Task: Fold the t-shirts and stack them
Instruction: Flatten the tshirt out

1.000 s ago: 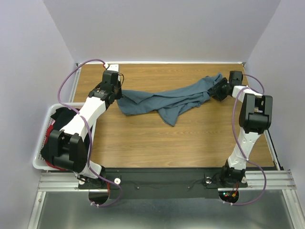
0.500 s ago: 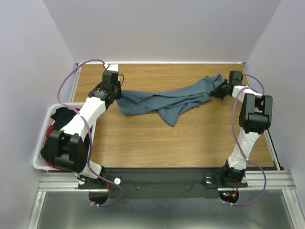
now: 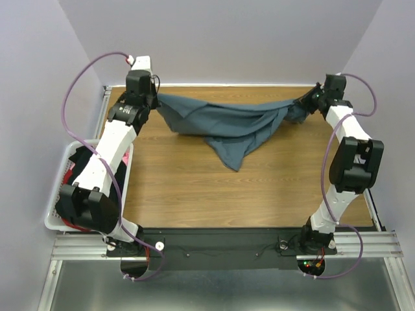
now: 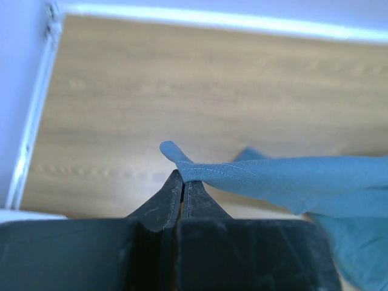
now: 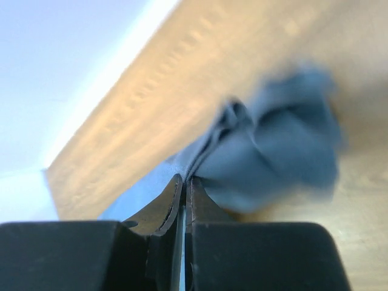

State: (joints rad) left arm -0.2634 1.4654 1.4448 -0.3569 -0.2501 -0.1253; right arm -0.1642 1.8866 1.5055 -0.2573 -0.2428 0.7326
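My right gripper moves down and draws back next, to lay it on the wood [image 3: 296, 144], then opens.
A slate blue-grey t-shirt [image 3: 237, 123] hangs stretched between my two grippers above the far half of the table, its middle sagging to a point. My left gripper [image 3: 154, 99] is shut on the shirt's left edge; in the left wrist view the hemmed cloth [image 4: 273, 179] runs off to the right from the shut gripper [image 4: 182, 176]. My right gripper [image 3: 307, 100] is shut on the shirt's right end; bunched cloth [image 5: 273, 151] sits just past the shut gripper [image 5: 185, 180]. Black and red-pink t-shirts [image 3: 78, 162] lie in the basket at the left.
A white lattice basket [image 3: 57, 194] stands off the table's left side, partly behind my left arm. The wooden table [image 3: 259, 188] has a raised white rim along its back edge. Walls close in at the back and on both sides.
Both grippers have risen and moved toward the back wall, lifting the blue-grey shirt off the table and pulling it taut. The right gripper has shut on the shirt's right end.
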